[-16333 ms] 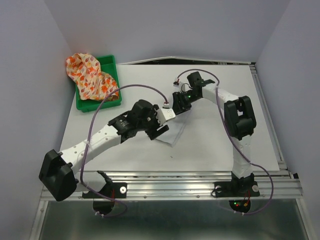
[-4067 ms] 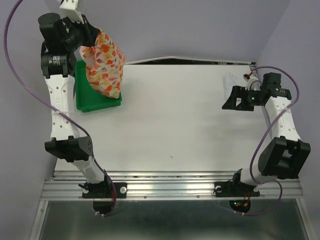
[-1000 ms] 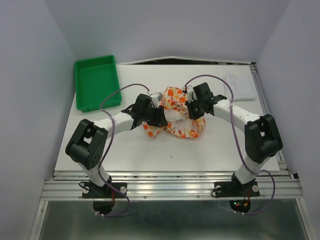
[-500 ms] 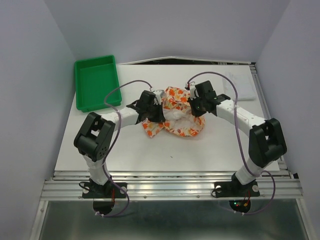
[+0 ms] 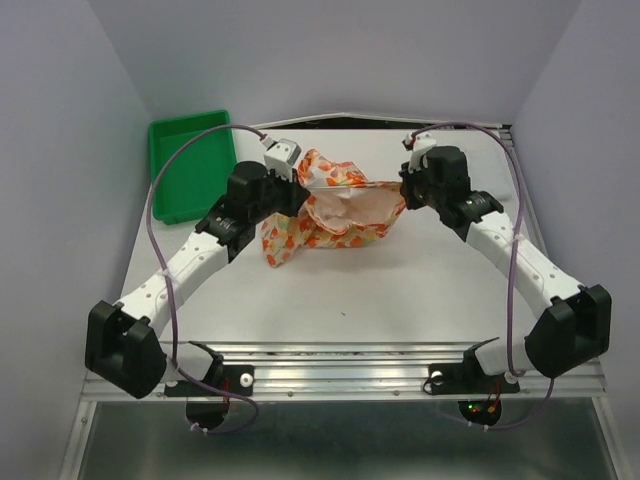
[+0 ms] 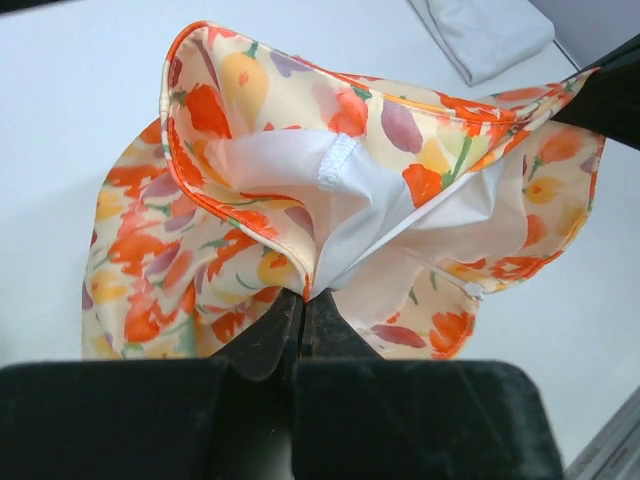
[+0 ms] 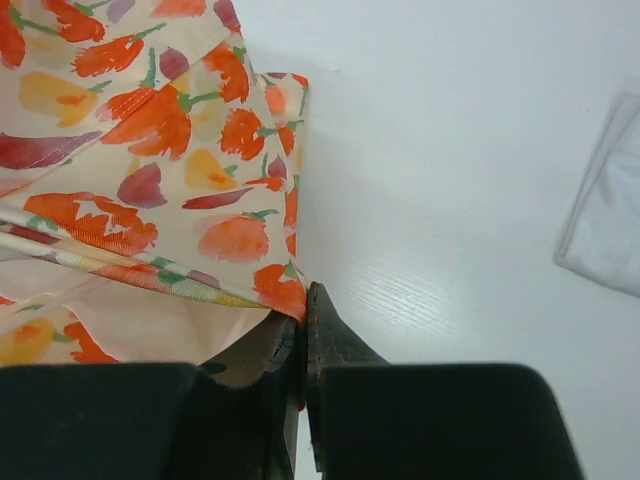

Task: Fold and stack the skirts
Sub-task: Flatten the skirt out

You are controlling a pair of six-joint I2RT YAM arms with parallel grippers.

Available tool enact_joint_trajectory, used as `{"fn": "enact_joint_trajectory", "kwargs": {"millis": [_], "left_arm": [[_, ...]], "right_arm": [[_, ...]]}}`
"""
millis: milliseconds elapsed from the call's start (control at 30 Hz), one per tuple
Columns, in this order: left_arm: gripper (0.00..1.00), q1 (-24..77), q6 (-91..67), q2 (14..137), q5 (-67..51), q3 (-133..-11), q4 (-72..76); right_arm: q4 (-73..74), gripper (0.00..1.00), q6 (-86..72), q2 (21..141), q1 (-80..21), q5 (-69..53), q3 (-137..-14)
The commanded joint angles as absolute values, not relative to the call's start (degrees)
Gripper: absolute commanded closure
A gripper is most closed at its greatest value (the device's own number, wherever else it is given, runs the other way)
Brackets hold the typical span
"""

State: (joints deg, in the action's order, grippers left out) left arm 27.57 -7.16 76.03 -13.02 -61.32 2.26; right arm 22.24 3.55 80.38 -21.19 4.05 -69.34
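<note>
My right gripper holds the pinched corner while the floral skirt (image 5: 338, 214) still hangs stretched above the table, so it needs to lower and draw back first to get the corner down onto the table.
The floral skirt (image 5: 338, 214) hangs stretched between my two grippers above the middle of the table, its lower left part drooping to the surface. My left gripper (image 5: 296, 186) is shut on its left edge, and the left wrist view shows the cloth (image 6: 300, 170) pinched at the fingertips (image 6: 302, 296) with the white lining turned out. My right gripper (image 5: 406, 192) is shut on the right edge; the hem (image 7: 150, 130) is clamped at the tips (image 7: 305, 296). The white skirt (image 6: 487, 35) lies folded on the table at the far right, also seen as the white skirt (image 7: 612, 215) from the right wrist.
A green tray (image 5: 188, 166) with nothing in it stands at the back left corner. Walls close in on the left, back and right. Both arms reach inward over the table (image 5: 360, 285) from the near edge.
The left gripper has closed on the floral skirt. Both grippers have risen and moved apart toward the back, lifting the skirt off the table and spreading it between them.
</note>
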Motion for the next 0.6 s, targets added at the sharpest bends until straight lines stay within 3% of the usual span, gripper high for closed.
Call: {"fn": "enact_joint_trajectory", "kwargs": {"millis": [0, 333, 500, 567], "left_arm": [[1.00, 23.47, 2.10, 71.37, 6.41, -55.21, -2.99], [1.00, 25.84, 5.97, 76.80, 0.44, -49.39, -5.27], [0.88, 25.93, 6.16, 82.43, -4.64, -51.85, -6.06], [0.76, 25.93, 5.02, 84.63, -6.58, -52.47, -5.45]], "right_arm": [[24.70, 0.99, 5.36, 78.22, -15.29, 21.79, -64.70], [25.92, 0.99, 5.45, 79.89, -15.29, 7.22, -59.86], [27.68, 0.99, 4.40, 81.30, -15.29, -2.54, -58.62], [28.21, 0.99, 4.04, 81.39, -15.29, -6.13, -58.19]]}}
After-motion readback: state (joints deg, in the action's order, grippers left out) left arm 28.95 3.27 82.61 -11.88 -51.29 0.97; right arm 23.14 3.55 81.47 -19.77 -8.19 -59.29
